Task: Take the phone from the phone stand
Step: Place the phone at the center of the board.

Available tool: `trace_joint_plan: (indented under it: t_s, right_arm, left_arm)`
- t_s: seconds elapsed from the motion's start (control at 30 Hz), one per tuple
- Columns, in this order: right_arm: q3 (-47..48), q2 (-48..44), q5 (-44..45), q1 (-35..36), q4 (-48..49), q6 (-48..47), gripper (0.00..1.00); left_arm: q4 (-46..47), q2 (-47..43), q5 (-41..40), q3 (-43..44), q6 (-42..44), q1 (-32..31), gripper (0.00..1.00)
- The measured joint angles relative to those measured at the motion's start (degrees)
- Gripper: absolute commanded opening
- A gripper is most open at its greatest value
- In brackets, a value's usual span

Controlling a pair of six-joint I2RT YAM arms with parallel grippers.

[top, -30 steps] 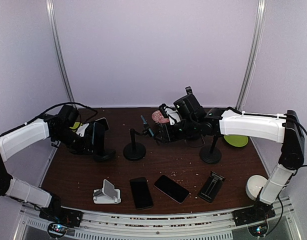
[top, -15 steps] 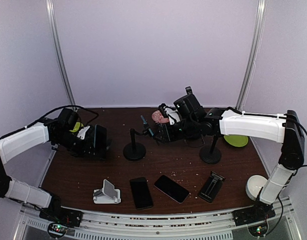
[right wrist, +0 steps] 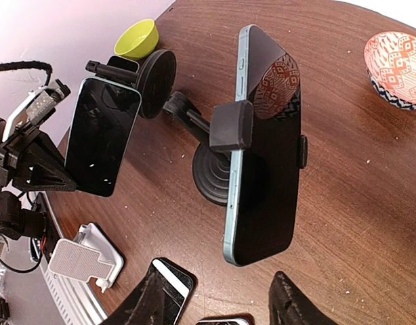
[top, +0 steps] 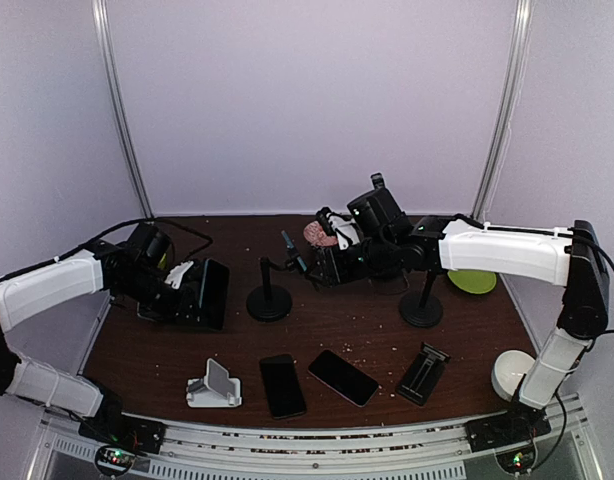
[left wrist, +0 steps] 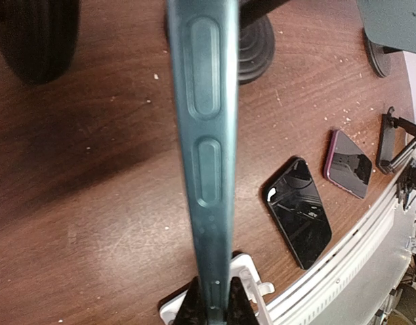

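Note:
My left gripper should next lower the dark teal phone toward the right in the top view, onto the bare tabletop beyond the white phone stand, and release it.
My left gripper [left wrist: 211,313] is shut on the long side edge of a dark teal phone [left wrist: 204,149], near its lower end, and holds it upright in the air, clear of its black round-based stand [right wrist: 156,76]. From above, that phone [top: 211,293] hangs left of centre with the left gripper [top: 187,287] to the left of it. A second, light-blue phone [right wrist: 265,149] sits clamped in the middle black phone stand [top: 270,300]. My right gripper [right wrist: 225,308] is open just below that phone's lower end and does not touch it.
Two phones [top: 282,385] [top: 343,377] lie flat near the front, between a white stand [top: 215,385] and a black folding stand [top: 423,372]. Another black stand [top: 421,308], a green plate [top: 474,281], a patterned bowl [top: 316,233] and a yellow-green bowl [right wrist: 137,37] sit further back.
My left gripper has carried the teal phone off its stand, toward the right and the front. The right arm has not moved.

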Motion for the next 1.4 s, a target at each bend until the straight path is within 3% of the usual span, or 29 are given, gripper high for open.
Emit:
trace_joint_plan:
  t_s: [0.8, 1.4]
  right_arm:
    - [-2.08, -0.15, -0.04, 0.00, 0.55, 0.04, 0.54]
    - [-2.10, -0.15, -0.02, 0.00, 0.61, 0.07, 0.54]
  left_arm:
    - [6.12, 4.70, 7.23, -7.34, -5.86, -2.75, 0.06]
    - [3.06, 9.07, 6.86, -6.40, -6.10, -4.70, 0.07]
